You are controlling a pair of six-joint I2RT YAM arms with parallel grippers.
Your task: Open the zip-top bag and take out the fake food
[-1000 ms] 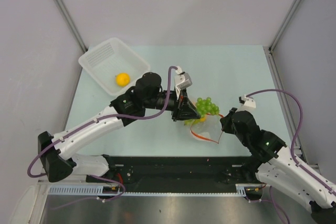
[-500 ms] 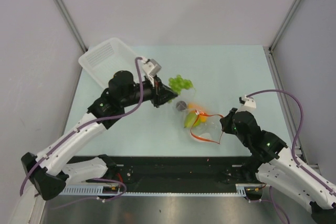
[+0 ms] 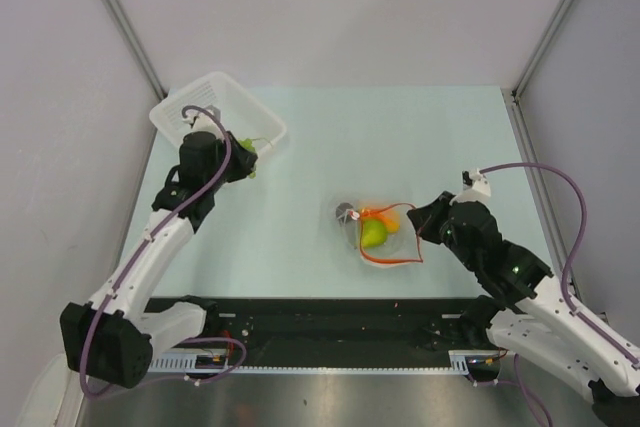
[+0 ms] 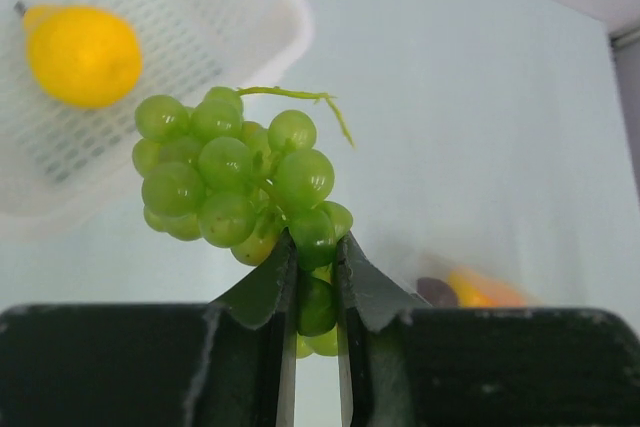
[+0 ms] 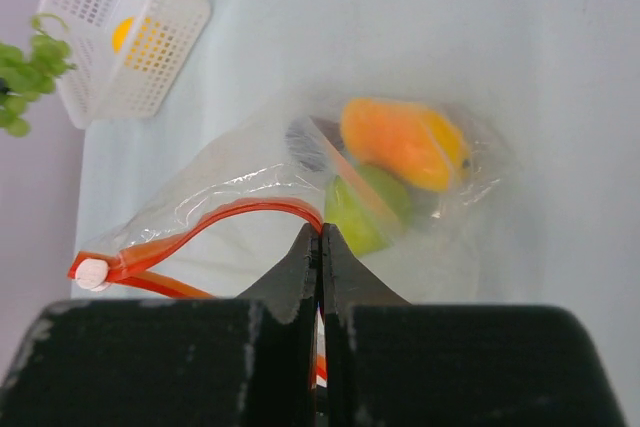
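Observation:
The left gripper moves down and left in the top view next, over the basket's bottom beside the yellow-orange fruit. The grapes point(image 4: 230, 177) still hang at the basket's rim.
The clear zip-top bag point(image 3: 385, 237) lies open at mid-table with its red-orange zip strip point(image 5: 240, 215) spread in a loop. Inside it I see a green pear point(image 5: 362, 209), an orange piece point(image 5: 400, 142) and a small dark round piece point(image 3: 345, 213). My right gripper point(image 5: 321, 237) is shut on the bag's zip edge. My left gripper point(image 4: 315, 252) is shut on a bunch of green grapes point(image 4: 230, 177) and holds it at the near rim of the white basket point(image 3: 215, 107); the grapes also show in the top view point(image 3: 245, 146). A yellow-orange round fruit point(image 4: 82, 55) lies in the basket.
The white slotted basket point(image 5: 115, 42) stands at the table's far left corner. Metal frame posts point(image 3: 120, 17) rise at the back corners. The black base rail point(image 3: 330, 322) runs along the near edge.
My left gripper has carried the grapes from above the bag leftward and away to the basket's rim. The right gripper still holds the bag edge; the bag's contents have shifted slightly.

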